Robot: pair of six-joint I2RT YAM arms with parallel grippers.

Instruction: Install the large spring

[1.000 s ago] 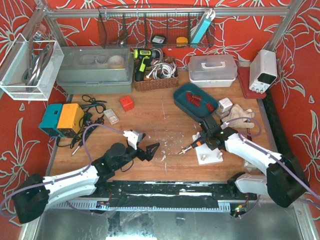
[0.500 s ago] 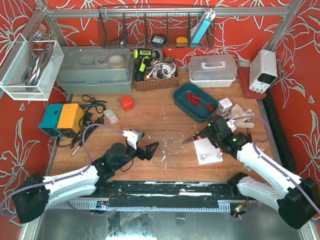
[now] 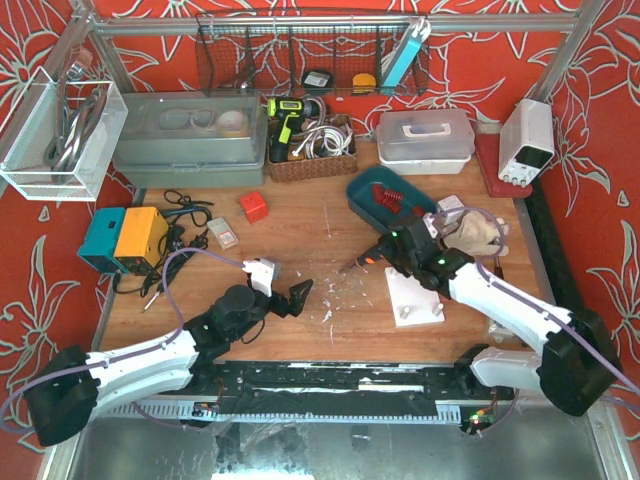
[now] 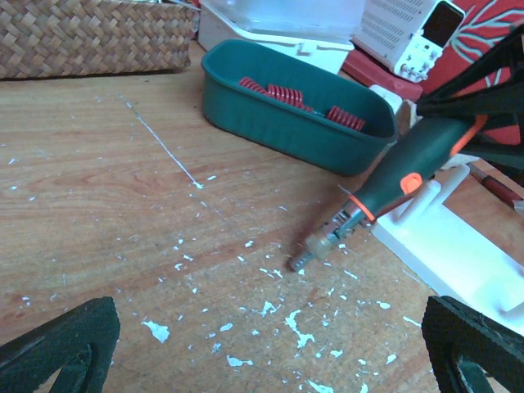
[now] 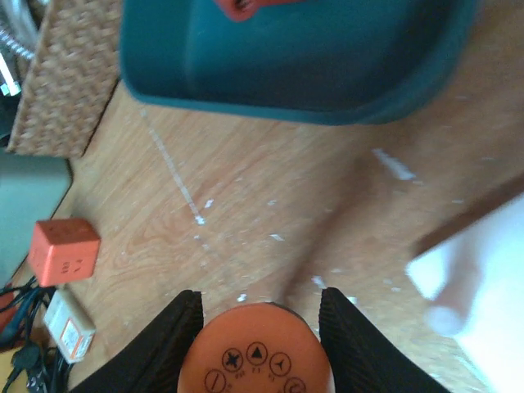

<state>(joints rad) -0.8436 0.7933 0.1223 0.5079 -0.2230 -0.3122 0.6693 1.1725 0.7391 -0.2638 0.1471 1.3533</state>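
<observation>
My right gripper carries the screwdriver (image 3: 378,256) outward next, to its left in the top view, and releases it on bare wood before the wicker basket.
Several red springs (image 3: 388,197) lie in a teal tray (image 3: 365,203); they also show in the left wrist view (image 4: 282,92). I cannot tell which one is the large one. My right gripper (image 3: 402,247) is shut on a green and orange hand screwdriver (image 3: 378,256), its bit pointing left just above the table. Its orange end cap (image 5: 258,352) sits between my right fingers (image 5: 164,340). A white fixture block (image 3: 415,297) lies right of the bit. My left gripper (image 3: 292,297) is open and empty, low over the table, left of the screwdriver (image 4: 393,184).
White flakes (image 3: 330,300) litter the wood between the arms. An orange cube (image 3: 254,206) and a small box (image 3: 222,232) lie at the left, a wicker basket (image 3: 310,160) and a white lidded box (image 3: 425,140) at the back. A cloth (image 3: 478,232) lies right of the tray.
My right arm has carried the screwdriver from beside the white block up and left, closer to the teal tray. My left gripper has hardly moved.
</observation>
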